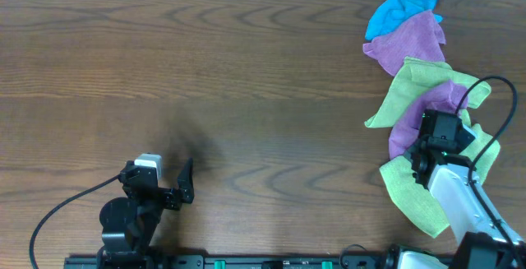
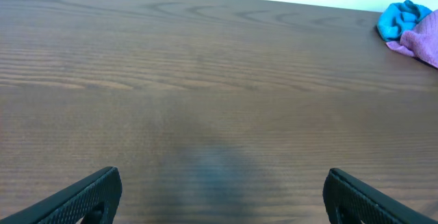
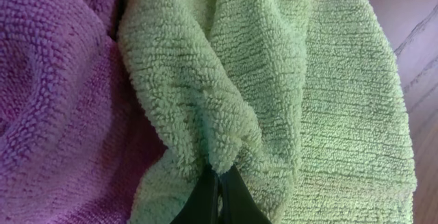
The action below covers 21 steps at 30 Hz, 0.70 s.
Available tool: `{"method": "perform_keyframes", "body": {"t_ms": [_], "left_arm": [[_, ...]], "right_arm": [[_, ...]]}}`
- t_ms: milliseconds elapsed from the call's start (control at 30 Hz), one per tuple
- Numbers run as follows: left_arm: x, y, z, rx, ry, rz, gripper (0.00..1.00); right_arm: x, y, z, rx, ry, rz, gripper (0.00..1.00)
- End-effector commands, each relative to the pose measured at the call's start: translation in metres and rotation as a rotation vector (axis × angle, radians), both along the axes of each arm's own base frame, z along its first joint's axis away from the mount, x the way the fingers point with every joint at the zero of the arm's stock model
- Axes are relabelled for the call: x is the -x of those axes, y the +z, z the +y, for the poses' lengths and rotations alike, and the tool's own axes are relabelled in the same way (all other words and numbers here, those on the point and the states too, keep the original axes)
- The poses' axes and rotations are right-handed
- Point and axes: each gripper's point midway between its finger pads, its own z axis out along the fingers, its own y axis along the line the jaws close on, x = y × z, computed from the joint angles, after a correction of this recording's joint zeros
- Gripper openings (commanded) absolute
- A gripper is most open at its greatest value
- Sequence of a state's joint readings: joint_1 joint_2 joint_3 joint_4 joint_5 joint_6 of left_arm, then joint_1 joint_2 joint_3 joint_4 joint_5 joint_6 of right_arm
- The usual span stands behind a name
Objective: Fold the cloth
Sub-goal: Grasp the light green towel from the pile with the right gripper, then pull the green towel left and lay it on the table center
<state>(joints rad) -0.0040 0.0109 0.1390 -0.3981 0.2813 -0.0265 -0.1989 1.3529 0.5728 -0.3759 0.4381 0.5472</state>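
My right gripper's cloth goes up and left in the overhead view for release from high over the bare middle tabletop next, since other cloths crowd it.
The cloth (image 1: 411, 195) is lime-green and lies crumpled at the right edge of the table, under my right arm. In the right wrist view it (image 3: 274, 94) fills most of the frame. My right gripper (image 3: 219, 179) is shut on a bunched fold of it; in the overhead view the right gripper (image 1: 427, 155) sits over the pile. No white tag shows. My left gripper (image 2: 222, 186) is open and empty above bare wood, and it is at the front left in the overhead view (image 1: 179, 187).
A second lime-green cloth (image 1: 407, 88) lies behind, with a purple cloth (image 1: 423, 113) between the two greens, touching the held fold (image 3: 55, 101). Another purple cloth (image 1: 411, 43) and a blue cloth (image 1: 399, 10) sit at the back right. The wooden table (image 1: 205, 80) spreads to the left.
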Motion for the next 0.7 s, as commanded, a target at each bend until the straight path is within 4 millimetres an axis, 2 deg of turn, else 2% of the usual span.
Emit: {"method": "perform_keyframes", "body": {"t_ms": [0, 100, 233, 300, 400, 500, 667], "left_arm": [[0.0, -0.009, 0.0, 0.006, 0.0, 0.02, 0.95], [0.0, -0.009, 0.0, 0.006, 0.0, 0.02, 0.95], [0.0, -0.009, 0.0, 0.006, 0.0, 0.02, 0.95], [0.0, -0.009, 0.0, 0.006, 0.0, 0.02, 0.95], [0.0, -0.009, 0.0, 0.006, 0.0, 0.02, 0.95], [0.0, -0.009, 0.0, 0.006, 0.0, 0.02, 0.95], [0.0, -0.009, 0.0, 0.006, 0.0, 0.02, 0.95]], "right_arm": [[-0.01, 0.016, 0.0, -0.014, 0.002, -0.053, 0.01], [-0.016, 0.038, 0.005, -0.03, 0.022, -0.089, 0.01], [-0.028, 0.084, 0.017, -0.085, 0.08, -0.19, 0.01], [-0.038, 0.108, 0.032, -0.137, 0.158, -0.258, 0.01], [-0.055, 0.151, 0.072, -0.275, 0.339, -0.404, 0.01], [-0.061, 0.175, 0.108, -0.388, 0.476, -0.483, 0.01], [-0.059, 0.209, 0.204, -0.627, 0.83, -0.573, 0.01]]}}
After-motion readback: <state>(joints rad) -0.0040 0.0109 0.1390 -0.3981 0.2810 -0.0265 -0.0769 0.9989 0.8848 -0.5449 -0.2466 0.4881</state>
